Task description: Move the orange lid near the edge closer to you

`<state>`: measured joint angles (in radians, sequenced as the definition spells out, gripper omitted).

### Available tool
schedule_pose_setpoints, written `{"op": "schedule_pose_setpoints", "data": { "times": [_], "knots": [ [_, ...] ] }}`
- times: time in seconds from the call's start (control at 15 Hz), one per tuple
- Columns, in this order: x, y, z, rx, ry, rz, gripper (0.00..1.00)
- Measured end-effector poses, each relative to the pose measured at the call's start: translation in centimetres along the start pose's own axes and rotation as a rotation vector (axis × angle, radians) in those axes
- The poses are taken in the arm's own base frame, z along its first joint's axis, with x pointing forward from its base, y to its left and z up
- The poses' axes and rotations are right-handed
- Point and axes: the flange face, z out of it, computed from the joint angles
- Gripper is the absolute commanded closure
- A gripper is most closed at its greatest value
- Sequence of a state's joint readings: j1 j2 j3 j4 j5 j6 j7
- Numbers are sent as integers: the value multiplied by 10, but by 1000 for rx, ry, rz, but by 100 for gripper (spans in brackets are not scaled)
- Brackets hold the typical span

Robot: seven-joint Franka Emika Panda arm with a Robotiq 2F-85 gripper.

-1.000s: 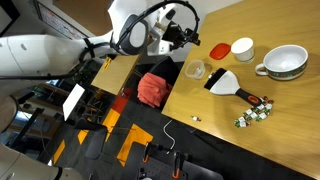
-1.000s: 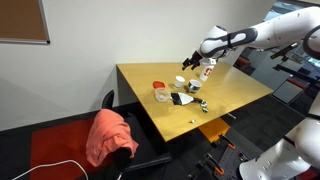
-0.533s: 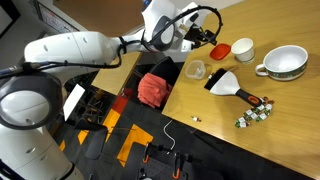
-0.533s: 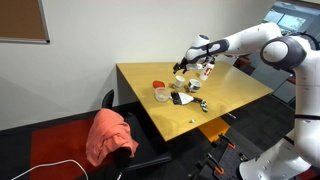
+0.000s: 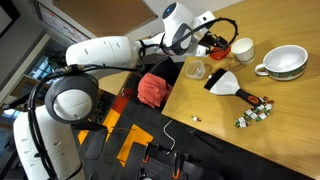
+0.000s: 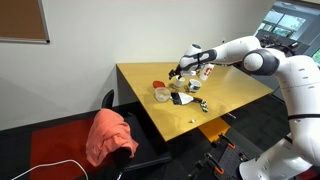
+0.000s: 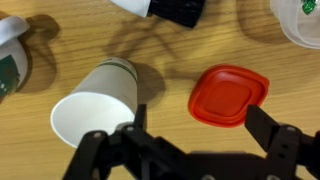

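Note:
The orange lid's rim [image 7: 195,97] facing the white cup is between my spread fingers, so my gripper will go down next with a slight turn to straddle it.
The orange lid [image 7: 230,95] lies flat on the light wooden table, with rounded corners in the wrist view. It also shows in both exterior views [image 5: 222,51] [image 6: 158,85], close to the table edge [image 5: 180,62]. My gripper [image 7: 200,135] is open and empty, hovering above the table with its fingers spread between the lid and the white cup [image 7: 95,100]. In an exterior view the gripper [image 5: 213,44] partly covers the lid. In an exterior view the gripper [image 6: 181,70] sits just above the cup.
A clear square container [image 5: 196,70] stands by the edge next to the lid. A white bowl [image 5: 285,62], a black-and-white tool [image 5: 225,82] and small items [image 5: 255,112] lie further in. A chair with red cloth [image 5: 152,88] stands beside the table.
The arm has swung over the table and come down toward the lid and cup. The lid has not moved.

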<state>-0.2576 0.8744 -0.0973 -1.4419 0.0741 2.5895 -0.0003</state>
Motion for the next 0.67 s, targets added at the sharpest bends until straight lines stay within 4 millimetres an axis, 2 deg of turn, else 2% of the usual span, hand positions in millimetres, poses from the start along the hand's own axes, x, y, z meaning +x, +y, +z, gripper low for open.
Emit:
{"op": "schedule_pose_setpoints", "data": {
  "times": [0.67],
  "knots": [
    [-3,-11,47,4,-17,-14,0]
  ]
}}
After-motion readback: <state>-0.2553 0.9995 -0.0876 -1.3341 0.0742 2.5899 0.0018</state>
